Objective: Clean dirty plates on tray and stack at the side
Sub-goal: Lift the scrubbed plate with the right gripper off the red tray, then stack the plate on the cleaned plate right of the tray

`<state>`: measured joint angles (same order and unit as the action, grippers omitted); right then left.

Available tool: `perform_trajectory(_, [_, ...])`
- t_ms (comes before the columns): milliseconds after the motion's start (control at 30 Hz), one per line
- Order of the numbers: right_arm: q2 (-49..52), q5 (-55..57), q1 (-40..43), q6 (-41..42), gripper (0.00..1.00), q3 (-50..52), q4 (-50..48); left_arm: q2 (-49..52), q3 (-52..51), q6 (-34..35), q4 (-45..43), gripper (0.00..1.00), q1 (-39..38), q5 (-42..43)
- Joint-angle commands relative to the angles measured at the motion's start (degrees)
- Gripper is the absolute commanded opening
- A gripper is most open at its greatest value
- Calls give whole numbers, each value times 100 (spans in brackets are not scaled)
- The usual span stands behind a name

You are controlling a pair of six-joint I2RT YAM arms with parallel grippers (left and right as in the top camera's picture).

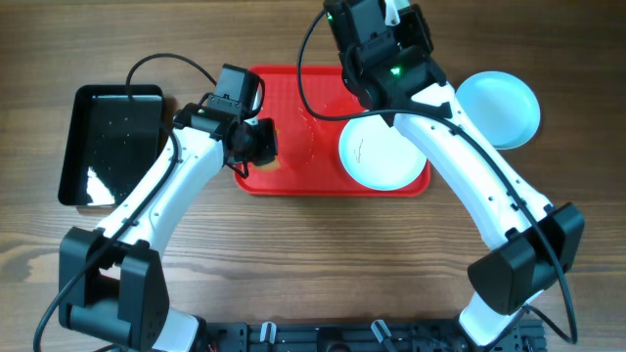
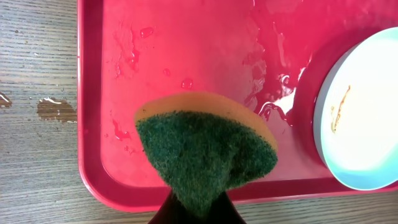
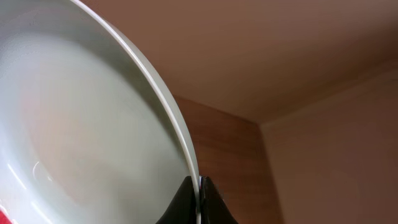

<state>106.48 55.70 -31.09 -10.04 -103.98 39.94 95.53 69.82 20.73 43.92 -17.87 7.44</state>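
Observation:
The second plate (image 1: pixel 499 110) is below my right gripper and to its right in the overhead view. I will move there, lower the third plate onto it and let go.
The red tray (image 1: pixel 293 98) lies in the middle of the table, wet with drops (image 2: pixel 186 56). One plate (image 1: pixel 381 156) with a thin brown smudge lies on the tray's right part; it also shows in the left wrist view (image 2: pixel 360 106). A second plate (image 1: pixel 501 110) lies on the table to the right of the tray. My right gripper (image 3: pixel 199 186) is shut on the rim of a third plate (image 3: pixel 74 124) and holds it lifted and tilted; in the overhead view the gripper (image 1: pixel 391 20) is over the tray's far edge. My left gripper (image 2: pixel 196 208) is shut on a green and yellow sponge (image 2: pixel 205 149) above the tray's front left part (image 1: pixel 262 145).
A smaller black tray (image 1: pixel 108 137) lies on the table to the left of the red tray. A small wet patch (image 2: pixel 56 109) is on the wood just left of the red tray. Both arms reach in from the front.

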Motion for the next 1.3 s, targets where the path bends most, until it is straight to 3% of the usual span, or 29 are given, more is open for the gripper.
perform_trajectory(0, [-9, 479, -31, -195, 5, -57, -33, -11, 22, 55, -59, 4, 13, 107])
perform_trajectory(200, [-9, 765, -31, -101, 4, -57, -17, -4, 20, 79, -136, 4, 13, 109])
perform_trajectory(333, [-9, 457, 42, 1095, 4, -57, 476, -4, 20, 79, -136, 4, 13, 109])
perform_trajectory(500, [-9, -1158, 516, 2365, 4, -57, 1353, 0, 15, 76, -122, 4, 13, 109])
perform_trajectory(667, [-44, -3023, 1648, 3132, 4, -57, 1838, 0, 15, 76, -125, 4, 13, 107])
perform_trajectory(733, [-42, -3987, 2168, 3126, 4, -57, 1930, 2, 15, 76, -127, 4, 13, 107])
perform_trajectory(767, [-42, -5023, 2739, 3123, 4, -39, 1985, 4, 15, 76, -142, 4, 13, 109])
perform_trajectory(867, [-42, -6087, 3585, 3121, 4, 55, 2033, 4, 15, 76, -162, 4, 13, 109])
perform_trajectory(1133, [-42, -6365, 5327, 3121, 4, 870, 1886, 4, 15, 81, -256, 4, 13, 109])
perform_trajectory(1267, [-39, -6365, 5786, 3248, 4, 1764, 1115, 4, 15, 81, -315, 4, 9, 109])
